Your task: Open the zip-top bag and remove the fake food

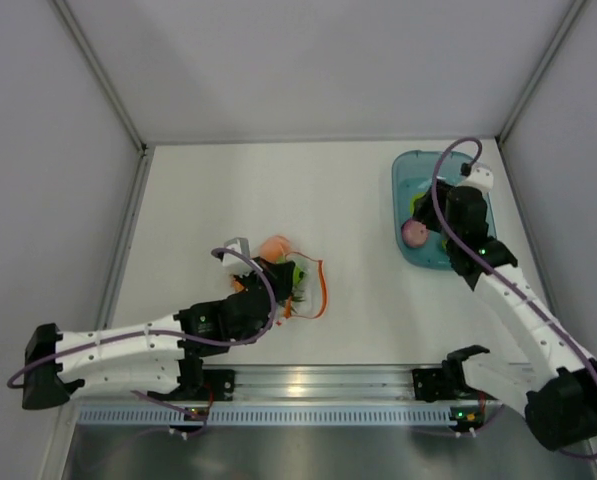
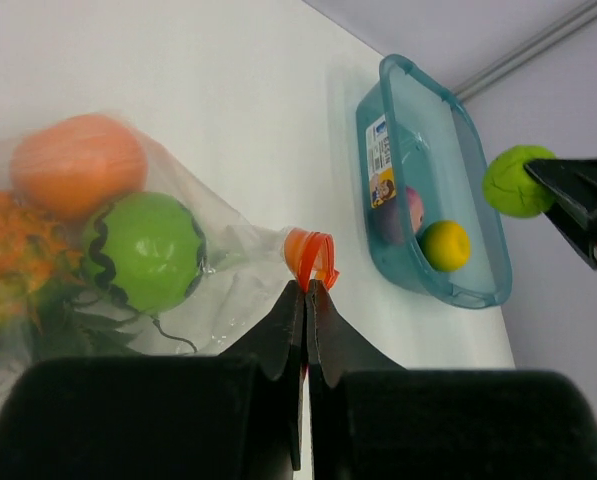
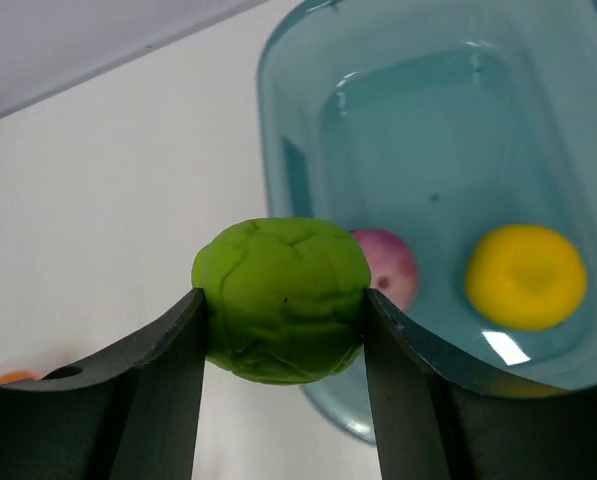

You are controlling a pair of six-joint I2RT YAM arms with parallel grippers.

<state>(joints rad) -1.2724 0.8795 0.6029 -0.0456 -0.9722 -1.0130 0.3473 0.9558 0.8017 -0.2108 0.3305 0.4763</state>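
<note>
The bottom of the tub beyond the pink ball (image 3: pixel 390 267) and yellow piece (image 3: pixel 525 276) is empty, so the right gripper should next bring the light green fruit outward and down there, then release it.
The clear zip-top bag (image 2: pixel 228 270) lies on the white table. In it are an orange fruit (image 2: pixel 76 162), a green striped fruit (image 2: pixel 143 250) and the orange pineapple (image 2: pixel 18 270). My left gripper (image 2: pixel 307 286) is shut on the bag's orange-red zip strip (image 2: pixel 311 255); it shows in the top view (image 1: pixel 278 275) too. My right gripper (image 3: pixel 283 310) is shut on a light green fruit (image 3: pixel 282 298), held over the left side of the blue tub (image 3: pixel 278 90). A pink ball (image 3: pixel 390 267) and a yellow piece (image 3: pixel 525 276) lie in the tub.
The blue tub (image 1: pixel 403 215) stands at the back right near the right wall. White enclosure walls stand on the left, back and right. A metal rail (image 1: pixel 308 385) runs along the near edge between the arm bases.
</note>
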